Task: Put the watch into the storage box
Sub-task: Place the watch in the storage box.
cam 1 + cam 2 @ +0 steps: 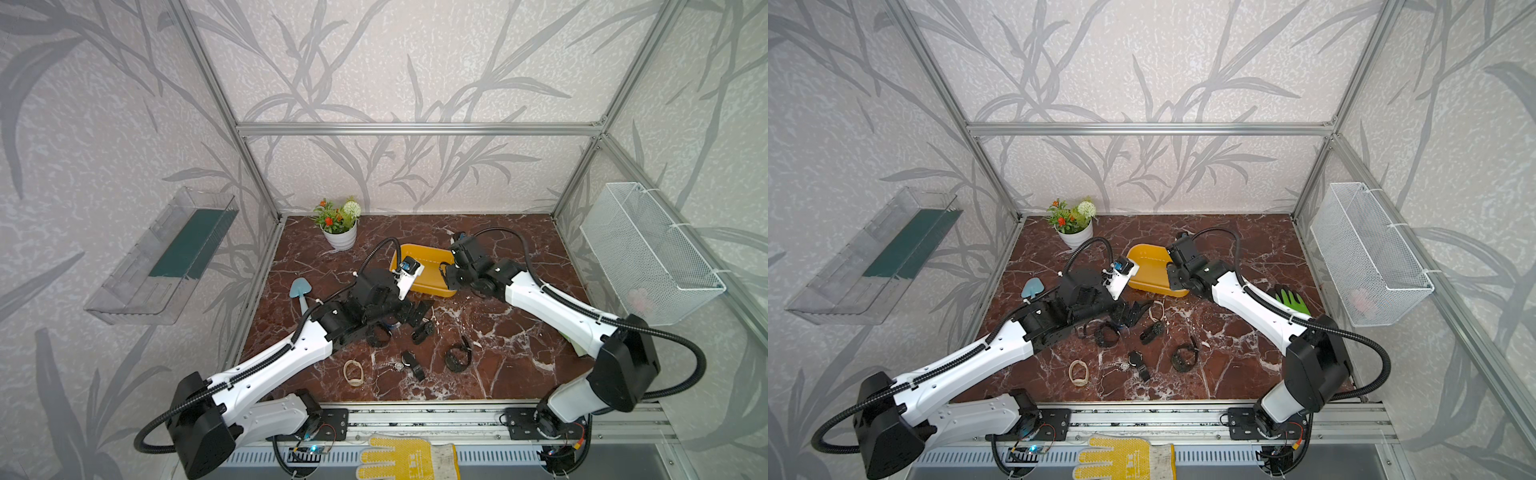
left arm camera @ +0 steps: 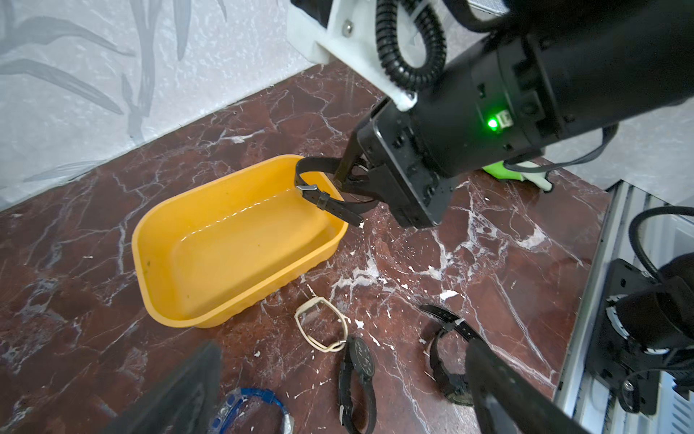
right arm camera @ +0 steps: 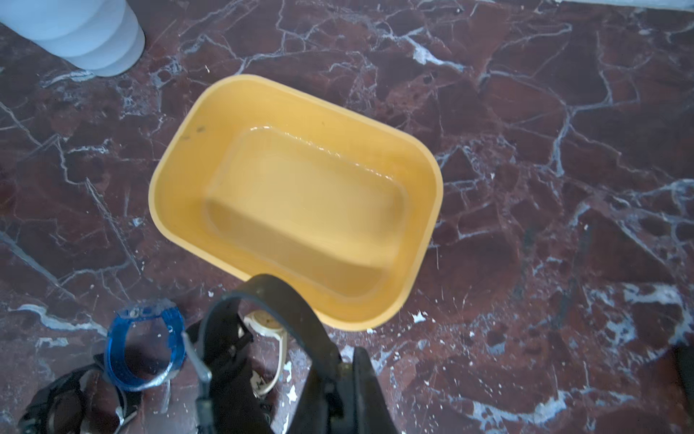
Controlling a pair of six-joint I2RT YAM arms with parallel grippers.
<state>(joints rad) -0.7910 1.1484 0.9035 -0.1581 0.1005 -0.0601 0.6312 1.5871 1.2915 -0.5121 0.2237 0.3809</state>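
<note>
The storage box's empty bottom lies outward and below, so next my right gripper should carry the watch outward past the storage box's rim, lower it and release it.
The storage box [image 1: 432, 289] [image 1: 1148, 272] is an empty yellow tub on the marble table. My right gripper [image 1: 448, 274] [image 1: 1173, 277] is shut on a black-strapped watch [image 2: 325, 199] [image 3: 287, 297]. The buckled strap loop hangs over the box's rim at the end nearest the right arm. In the left wrist view the right gripper [image 2: 349, 176] sits just outside that corner of the storage box [image 2: 150, 270]. My left gripper [image 1: 415, 313] [image 2: 343, 360] stands open above loose watches, holding nothing. In the right wrist view the storage box [image 3: 176, 210] lies just beyond my right gripper [image 3: 343, 360].
Several more watches lie near the front of the box: a blue one [image 2: 255, 404], black ones [image 2: 360, 375] [image 1: 457, 358], and a cream band [image 1: 353, 372]. A potted plant [image 1: 340, 226], a blue trowel [image 1: 300, 289], a green glove [image 1: 1291, 299], a wire basket [image 1: 648, 253] and a clear tray [image 1: 166, 253] surround the area.
</note>
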